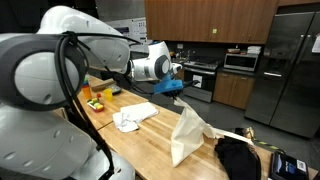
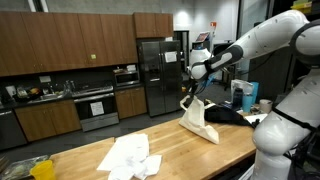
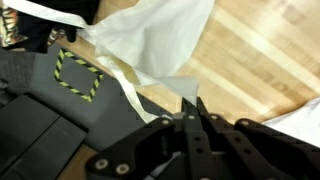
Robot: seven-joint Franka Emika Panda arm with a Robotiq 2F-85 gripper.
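Note:
The cloth hangs in a peak and its lower edge is on the tabletop, so my gripper should move down toward that resting edge and let go of the raised edge.
My gripper [image 1: 184, 96] [image 2: 192, 93] hangs over the wooden table [image 1: 150, 140] with a cream cloth [image 1: 189, 132] [image 2: 199, 122] pinched by its top corner. The cloth hangs down in a peak and its lower edge rests on the tabletop. In the wrist view the two fingers press together at the gripper tip [image 3: 193, 106], with a fold of the cream cloth [image 3: 150, 45] caught between them and spreading away over the wood [image 3: 255, 60].
A crumpled white cloth [image 1: 133, 117] [image 2: 130, 158] lies further along the table. A black bundle [image 1: 238, 156] [image 2: 226, 116] sits beside the hanging cloth; the wrist view shows a yellow-striped square patch [image 3: 76, 72] on the floor beside the table. Yellow items [image 1: 95, 101] stand at the left end of the table. Kitchen cabinets and a fridge [image 2: 157, 75] are behind.

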